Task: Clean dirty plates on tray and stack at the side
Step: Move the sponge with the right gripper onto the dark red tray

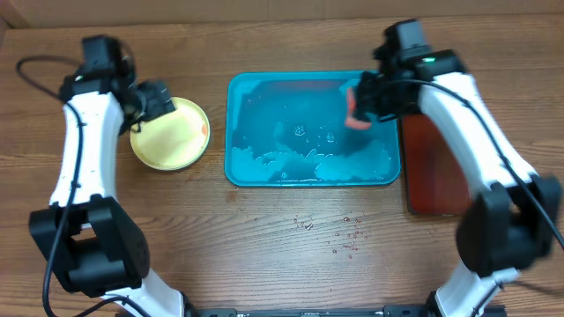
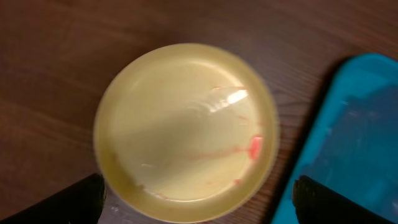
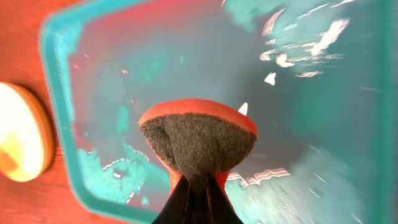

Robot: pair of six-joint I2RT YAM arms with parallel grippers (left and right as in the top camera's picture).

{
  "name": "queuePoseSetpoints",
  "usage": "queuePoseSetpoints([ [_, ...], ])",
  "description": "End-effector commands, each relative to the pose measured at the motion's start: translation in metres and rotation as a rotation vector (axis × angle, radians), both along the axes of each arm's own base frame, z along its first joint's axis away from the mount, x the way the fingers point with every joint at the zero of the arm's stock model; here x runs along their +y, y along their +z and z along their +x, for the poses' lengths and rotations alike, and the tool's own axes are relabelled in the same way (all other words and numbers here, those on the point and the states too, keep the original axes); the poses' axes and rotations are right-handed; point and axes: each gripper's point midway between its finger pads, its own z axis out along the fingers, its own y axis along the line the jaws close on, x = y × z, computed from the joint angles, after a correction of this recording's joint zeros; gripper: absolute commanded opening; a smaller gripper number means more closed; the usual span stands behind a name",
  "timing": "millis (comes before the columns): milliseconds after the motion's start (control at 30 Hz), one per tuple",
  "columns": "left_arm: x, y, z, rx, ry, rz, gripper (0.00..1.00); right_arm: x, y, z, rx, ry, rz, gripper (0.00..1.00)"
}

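My right gripper moves over and down into the dark red tray (image 1: pixel 432 173) next, to its right in the overhead view, since the turquoise tray (image 1: pixel 264 172) is plate-free.
A pale yellow-green plate (image 1: pixel 172 134) with faint red smears lies on the table left of the turquoise tray (image 1: pixel 264 172). No other plate shows, and no blue-white one. My left gripper (image 1: pixel 157 99) is open above the plate's far-left edge. In the left wrist view the plate (image 2: pixel 186 130) fills the space ahead of the spread fingers (image 2: pixel 199 211). My right gripper (image 1: pixel 366 101) is shut on a red sponge (image 1: pixel 356 107) over the tray's far right corner. In the right wrist view the sponge's grey scouring face (image 3: pixel 199 140) hangs above the wet tray (image 3: pixel 311 93).
The tray holds water and foam (image 1: pixel 326 163) and no plates. A dark red tray (image 1: pixel 432 167) lies right of it, under my right arm. Water drops (image 1: pixel 330 233) dot the table in front. The tray's edge shows in the left wrist view (image 2: pixel 348 143).
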Motion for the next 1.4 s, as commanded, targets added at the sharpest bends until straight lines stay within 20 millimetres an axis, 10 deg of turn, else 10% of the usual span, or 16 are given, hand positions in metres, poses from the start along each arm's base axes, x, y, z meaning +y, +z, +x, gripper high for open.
queuePoseSetpoints([
  [0,-0.042,0.038,0.015,-0.090,-0.172,0.072,1.00,-0.068,0.062,-0.011,-0.123,-0.145,-0.107,0.04],
  [300,-0.129,0.042,0.027,-0.156,-0.385,0.080,1.00,-0.171,0.033,-0.058,0.089,-0.375,-0.262,0.04],
  [667,-0.164,0.048,0.032,-0.206,-0.459,0.066,1.00,-0.193,-0.092,-0.071,0.177,-0.432,-0.260,0.04],
  [767,-0.168,0.048,0.031,-0.208,-0.471,0.043,1.00,-0.192,-0.105,-0.069,0.176,-0.429,-0.252,0.23],
  [1067,-0.170,0.048,0.030,-0.208,-0.475,0.036,1.00,-0.171,-0.090,-0.047,0.120,-0.390,-0.115,0.48],
  [1367,-0.168,0.048,0.031,-0.207,-0.471,0.043,1.00,-0.153,-0.001,-0.028,0.005,-0.318,-0.083,0.49],
])
